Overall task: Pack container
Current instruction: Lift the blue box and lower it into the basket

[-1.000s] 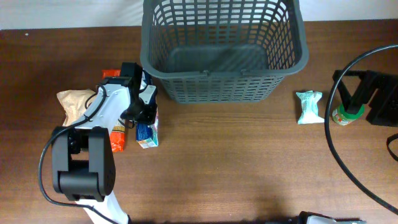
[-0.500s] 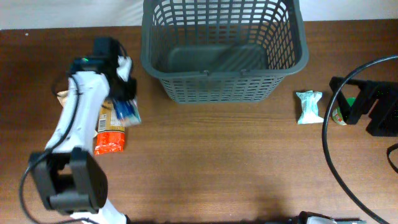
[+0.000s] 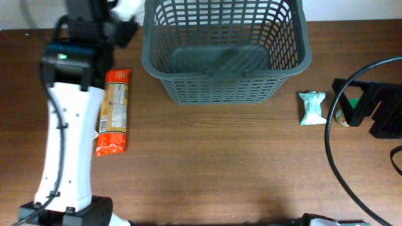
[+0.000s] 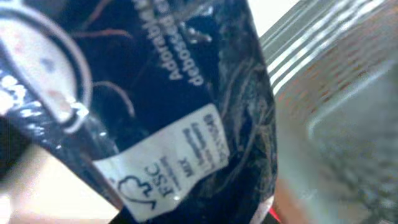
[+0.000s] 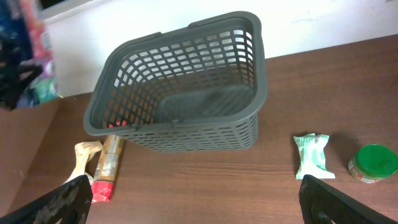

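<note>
I will next carry the dark blue carton [image 4: 155, 99] with my left gripper across the basket's side rim and down inside to release it, because the basket's bottom is bare.
The container, a large dark grey mesh basket [image 3: 226, 50], stands at the back middle of the table and also shows in the right wrist view [image 5: 180, 93]. My left gripper [image 3: 120, 22] is raised high beside the basket's left rim. It is shut on a dark blue carton [image 4: 155, 99] with a white label, which fills the left wrist view. My right gripper [image 5: 202, 205] is open and empty, high over the table at the right [image 3: 345, 100], facing the basket.
An orange and red packet [image 3: 113, 110] lies left of the basket, with a tan bag [image 5: 84, 155] beside it. A green and white packet [image 3: 312, 107] and a green-lidded jar [image 5: 375, 162] lie right of the basket, below my right gripper.
My left arm has lifted the blue carton off the table beside the orange packet and swung it up and back toward the basket's left rim. The right arm has barely moved.
</note>
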{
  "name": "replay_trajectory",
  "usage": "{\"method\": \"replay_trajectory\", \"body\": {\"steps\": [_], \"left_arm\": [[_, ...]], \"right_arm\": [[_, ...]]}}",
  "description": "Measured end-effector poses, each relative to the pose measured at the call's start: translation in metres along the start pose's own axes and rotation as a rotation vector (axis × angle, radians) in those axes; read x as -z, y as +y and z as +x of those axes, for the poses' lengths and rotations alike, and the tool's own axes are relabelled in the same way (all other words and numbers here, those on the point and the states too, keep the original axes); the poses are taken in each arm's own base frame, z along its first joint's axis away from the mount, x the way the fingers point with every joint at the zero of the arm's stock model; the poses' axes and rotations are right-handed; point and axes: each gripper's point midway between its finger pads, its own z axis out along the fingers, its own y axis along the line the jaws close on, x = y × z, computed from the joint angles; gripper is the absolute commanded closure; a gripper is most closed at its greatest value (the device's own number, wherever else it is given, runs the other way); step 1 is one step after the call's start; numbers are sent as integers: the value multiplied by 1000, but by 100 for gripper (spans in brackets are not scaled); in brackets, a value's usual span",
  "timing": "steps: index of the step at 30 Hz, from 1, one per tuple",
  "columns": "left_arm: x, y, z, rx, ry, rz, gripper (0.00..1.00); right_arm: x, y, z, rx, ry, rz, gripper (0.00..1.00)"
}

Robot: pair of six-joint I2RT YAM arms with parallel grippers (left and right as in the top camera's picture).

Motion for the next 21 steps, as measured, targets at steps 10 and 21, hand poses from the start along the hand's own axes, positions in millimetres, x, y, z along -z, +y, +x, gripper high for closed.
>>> {"method": "replay_trajectory", "body": {"steps": [10, 21], "left_arm": [[-38, -120, -82, -505, -240, 175, 98], [-174, -230, -19, -695, -93, 321, 98]], "right_arm": [[0, 0, 0, 0, 0, 0, 1], [-1, -1, 1, -2, 5, 1, 0]]}}
